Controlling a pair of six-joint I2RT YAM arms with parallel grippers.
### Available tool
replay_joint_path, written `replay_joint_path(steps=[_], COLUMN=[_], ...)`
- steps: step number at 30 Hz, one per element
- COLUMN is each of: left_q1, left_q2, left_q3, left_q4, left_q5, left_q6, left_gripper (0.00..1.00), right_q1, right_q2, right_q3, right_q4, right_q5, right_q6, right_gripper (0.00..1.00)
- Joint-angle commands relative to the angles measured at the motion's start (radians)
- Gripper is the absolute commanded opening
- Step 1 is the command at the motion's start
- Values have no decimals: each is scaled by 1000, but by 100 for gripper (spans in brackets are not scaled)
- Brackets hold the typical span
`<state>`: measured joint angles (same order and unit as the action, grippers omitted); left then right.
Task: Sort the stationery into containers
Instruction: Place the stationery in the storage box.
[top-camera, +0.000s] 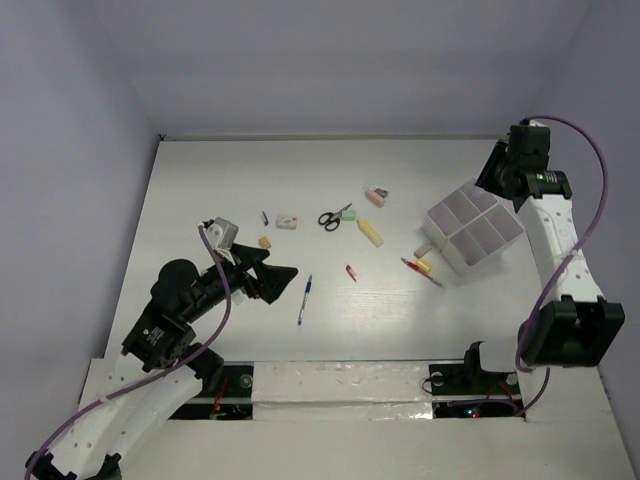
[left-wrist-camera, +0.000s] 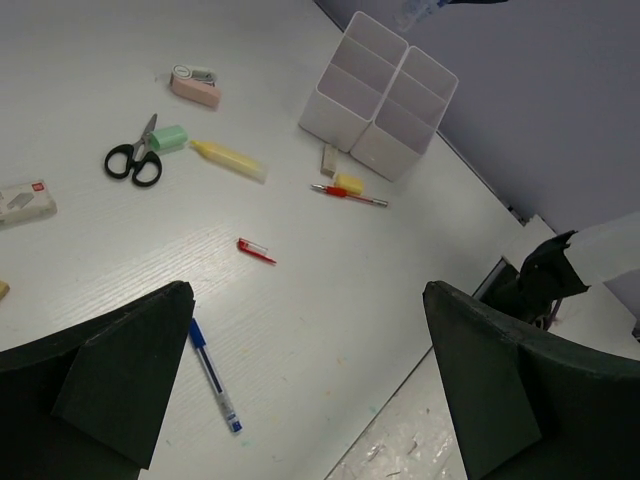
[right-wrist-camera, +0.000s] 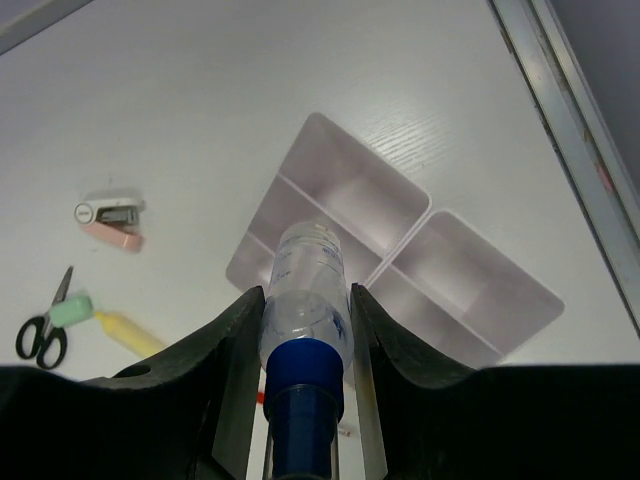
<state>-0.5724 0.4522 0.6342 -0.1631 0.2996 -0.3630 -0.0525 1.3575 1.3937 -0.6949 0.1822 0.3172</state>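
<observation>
My right gripper should next move the pen-like item down and a little away from my base, over the far section of the white organiser tray.
My right gripper (top-camera: 505, 176) is shut on a clear pen-like item with a blue end (right-wrist-camera: 303, 320) and holds it above the white organiser tray (top-camera: 470, 262), whose compartments (right-wrist-camera: 480, 290) look empty. My left gripper (top-camera: 276, 268) is open and empty, hovering just left of the blue-white pen (top-camera: 304, 298), which lies beside its left finger in the left wrist view (left-wrist-camera: 213, 375). Black scissors (top-camera: 330, 219), a mint eraser (top-camera: 349, 212), a pale yellow marker (top-camera: 371, 232), a red pencil (top-camera: 420, 270) and a white eraser (top-camera: 288, 221) lie on the table.
A pink-and-grey item (top-camera: 376, 196) lies behind the marker. A tiny red bit (top-camera: 351, 271) and a tan bit (top-camera: 265, 241) lie mid-table. A small yellow piece (left-wrist-camera: 349, 183) sits by the pencil near the tray's front wall. Walls enclose the table.
</observation>
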Motion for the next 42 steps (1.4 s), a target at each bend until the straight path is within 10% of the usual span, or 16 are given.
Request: replay_joint_path(steps=[1, 31, 42], left_q1=[-15, -83, -83], left_q2=[-33, -24, -15], left_q3=[-2, 1, 2], left_q4=[33, 28, 23], left_q5=[1, 3, -4], left_q6=[21, 29, 27], left_gripper=[99, 99, 99], right_q1=[-33, -43, -43], right_q2=[87, 314, 338], right_q3=[117, 206, 231], right_q4=[11, -44, -63], right_q5=[-44, 63, 59], right_q6=[-29, -64, -70], right_gripper=[0, 0, 45])
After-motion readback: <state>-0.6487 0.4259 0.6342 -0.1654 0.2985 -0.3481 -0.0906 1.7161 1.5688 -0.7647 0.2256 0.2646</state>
